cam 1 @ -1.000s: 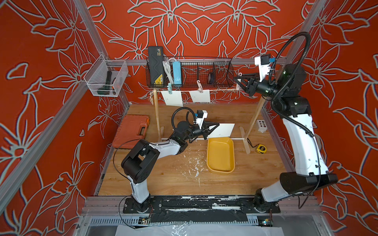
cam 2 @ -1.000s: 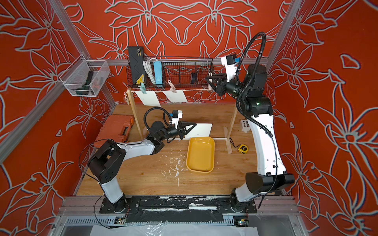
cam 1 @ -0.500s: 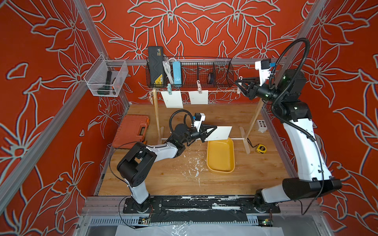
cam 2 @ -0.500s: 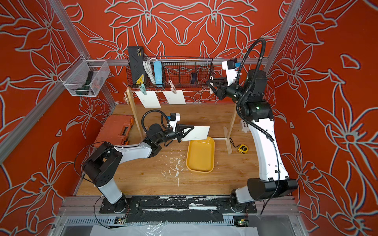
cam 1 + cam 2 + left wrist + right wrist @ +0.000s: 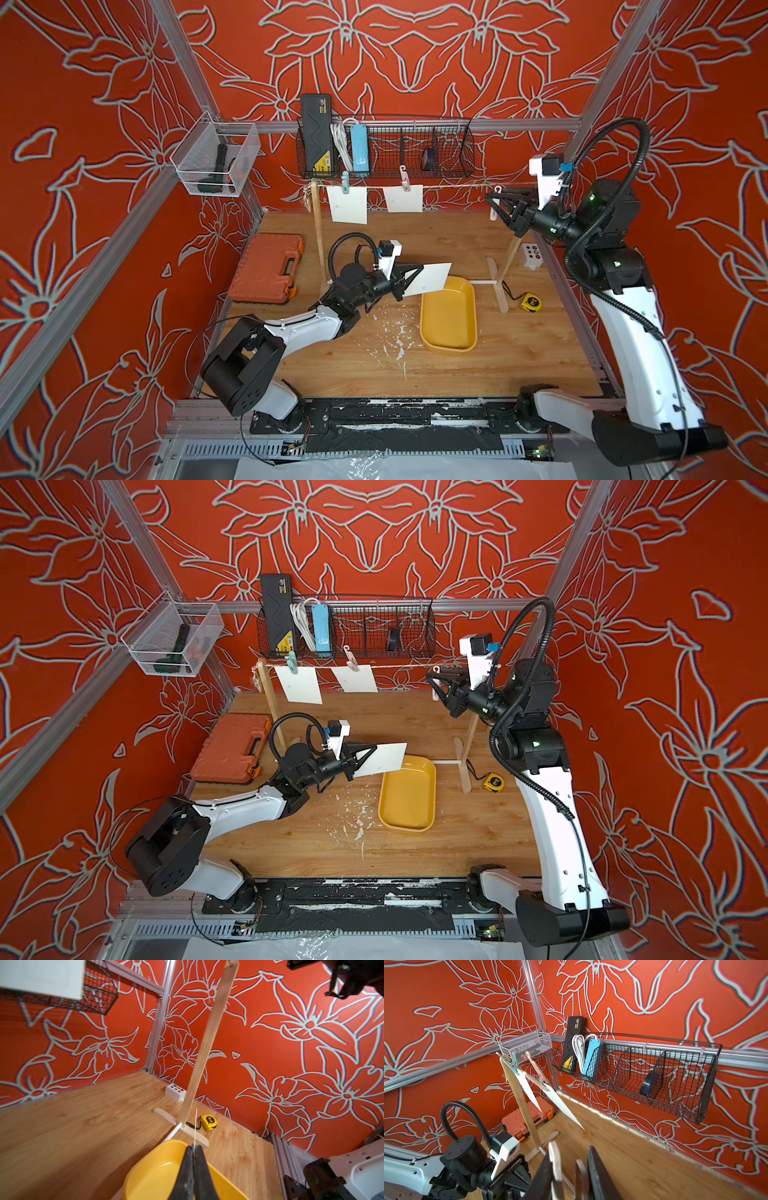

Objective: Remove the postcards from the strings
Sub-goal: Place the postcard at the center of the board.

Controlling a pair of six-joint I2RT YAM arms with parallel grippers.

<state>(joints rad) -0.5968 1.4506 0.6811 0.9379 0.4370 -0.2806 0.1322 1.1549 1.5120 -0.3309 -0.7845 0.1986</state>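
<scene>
My left gripper will back away from the yellow tray (image 5: 446, 348), lower to the bare tabletop beside the white flecks and release the third postcard.
The thin beige string (image 5: 453, 185) runs taut between two wooden posts at the back. Two white postcards (image 5: 347, 205) (image 5: 403, 198) hang from it, one under a teal clothespin (image 5: 345, 179), one under a pink clothespin (image 5: 403, 173). My left gripper (image 5: 409, 276) is shut on a third postcard (image 5: 430, 280), held over the far end of the yellow tray (image 5: 446, 348). The left wrist view shows that card edge-on (image 5: 195, 1126) between the closed fingers (image 5: 187, 1167). Just below the string's right end, my right gripper (image 5: 490, 203) is shut on a pale clothespin (image 5: 555, 1161).
An orange tool case (image 5: 266, 268) lies at the left. A yellow tape measure (image 5: 531, 301) and a white button box (image 5: 532, 255) sit by the right post (image 5: 513, 257). A black wire basket (image 5: 415, 145) hangs on the back rail and a mesh bin (image 5: 216, 160) on the left rail.
The left gripper has carried its postcard a little nearer and lower, over the tray's far end. The right gripper has dropped slightly below the string with the clothespin.
</scene>
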